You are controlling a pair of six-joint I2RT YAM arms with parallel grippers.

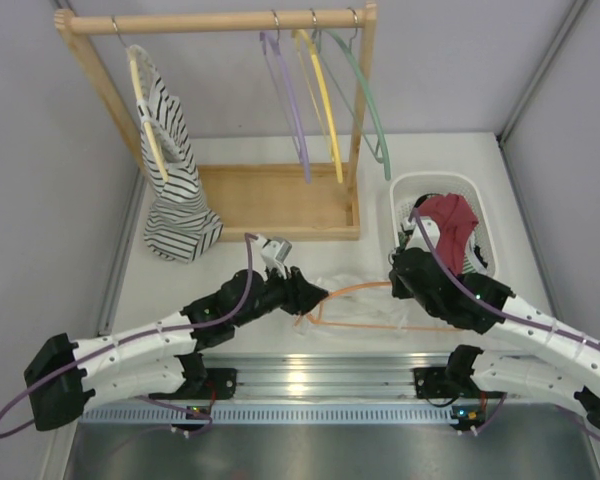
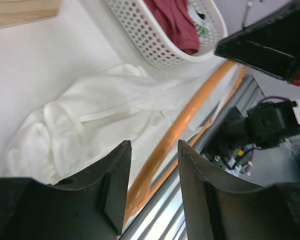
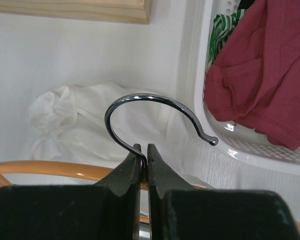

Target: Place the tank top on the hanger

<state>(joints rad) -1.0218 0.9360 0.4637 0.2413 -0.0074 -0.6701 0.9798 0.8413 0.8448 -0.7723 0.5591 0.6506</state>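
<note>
My left gripper will next slide off the loose end of the orange hanger's arm. Then it will tip downward and go down onto the tank top strap's end (image 1: 325,282) (image 2: 34,145).
The white tank top (image 1: 347,284) lies crumpled on the table between my two grippers; it also shows in the left wrist view (image 2: 90,120) and the right wrist view (image 3: 75,125). The orange hanger (image 1: 365,306) lies partly over it. My right gripper (image 3: 144,150) is shut on the stem of the hanger's metal hook (image 3: 150,97), with the orange bar (image 3: 50,169) just below the fingers. My left gripper (image 2: 152,150) is open, and the hanger's orange arm (image 2: 190,120) runs between its jaws without touching them. In the top view, the left gripper (image 1: 308,292) is at the hanger's left end and the right gripper (image 1: 400,275) at its middle.
A white basket (image 1: 480,200) with a dark red garment (image 1: 448,215) stands at the right, close to my right gripper. A wooden rack (image 1: 220,20) at the back holds a striped top (image 1: 170,170) and purple (image 1: 288,100), yellow (image 1: 322,95) and green (image 1: 365,95) hangers.
</note>
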